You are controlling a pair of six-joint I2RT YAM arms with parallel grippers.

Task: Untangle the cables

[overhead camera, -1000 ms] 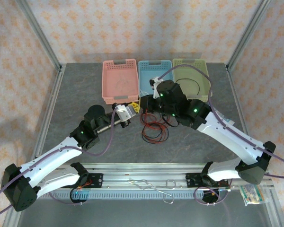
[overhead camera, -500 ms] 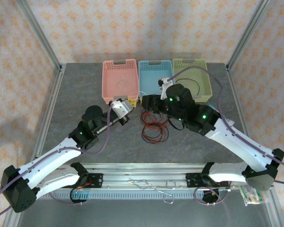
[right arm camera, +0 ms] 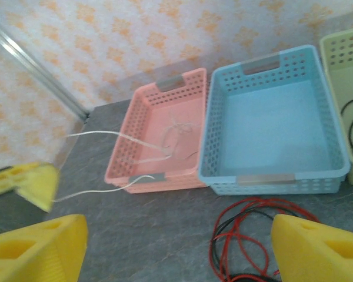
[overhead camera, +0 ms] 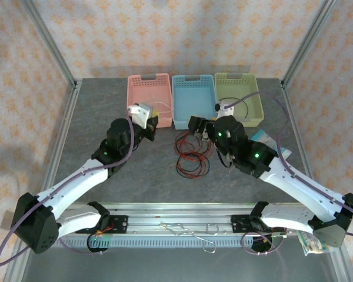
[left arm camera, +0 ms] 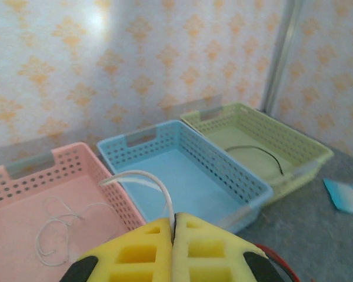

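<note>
The pink basket's bottom lies outward of my left gripper, so the gripper will move outward over it next and release the white cable [left arm camera: 142,175] where its other loops already rest.
My left gripper [overhead camera: 142,114] is shut on a white cable [left arm camera: 142,175] and hangs over the front edge of the pink basket [overhead camera: 136,97]. The cable arcs away from the closed fingertips [left arm camera: 174,225], and more of it lies coiled in the pink basket [left arm camera: 62,228]. My right gripper [overhead camera: 199,126] is open, with nothing between its fingers [right arm camera: 179,247], just above a tangle of red and black cables [overhead camera: 191,155] on the table in front of the blue basket. Another black cable [overhead camera: 240,106] lies in the green basket [overhead camera: 254,97].
The blue basket [overhead camera: 193,103] between the pink and green ones holds nothing. A light blue packet [overhead camera: 262,136] lies on the table right of my right arm. Metal frame posts stand at the table's back corners, and a rail runs along the near edge.
My left gripper has carried the white cable left and back to the pink basket. My right gripper has opened and drawn back to the right.
</note>
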